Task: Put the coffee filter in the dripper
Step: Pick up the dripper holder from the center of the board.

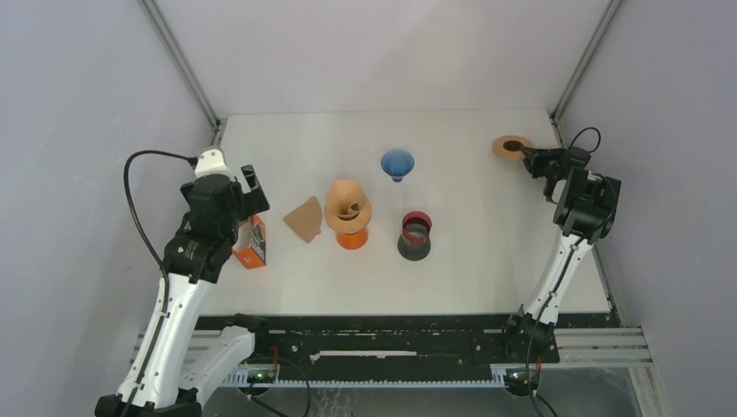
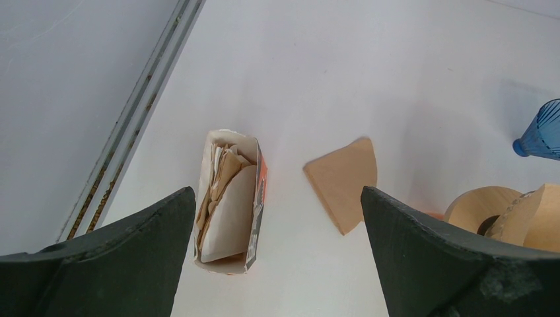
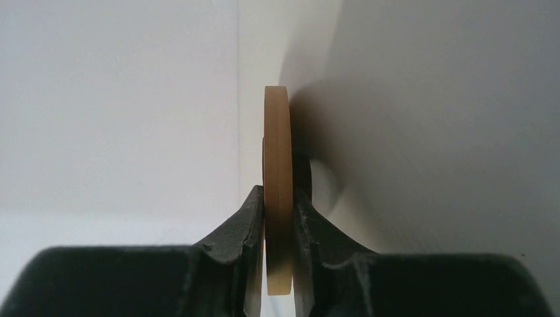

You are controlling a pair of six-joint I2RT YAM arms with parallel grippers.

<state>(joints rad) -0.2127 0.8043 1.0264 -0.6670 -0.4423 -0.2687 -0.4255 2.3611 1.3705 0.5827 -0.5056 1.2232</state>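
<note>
I will move my right gripper back and to the left in the top view, over the black cup's red rim (image 1: 416,222), which is still uncovered, and let go of the wooden disc.
An orange dripper (image 1: 352,238) stands mid-table with a brown paper filter (image 1: 348,207) sitting in its cone; that filter also shows at the right edge of the left wrist view (image 2: 505,210). A flat folded brown filter (image 1: 304,219) lies just left of the dripper, also in the left wrist view (image 2: 345,181). My left gripper (image 1: 246,193) is open and empty, raised over the filter box and the flat filter, its jaws wide apart (image 2: 277,198). My right gripper (image 1: 530,156) is at the far right back corner, shut on a round wooden disc (image 3: 278,132).
An open orange box of filters (image 1: 252,241) lies under my left gripper (image 2: 230,201). A blue ribbed dripper (image 1: 397,162) stands behind the orange one. A black cup with a red rim (image 1: 414,235) stands right of the orange dripper. The wooden disc (image 1: 506,145) is near the back right wall.
</note>
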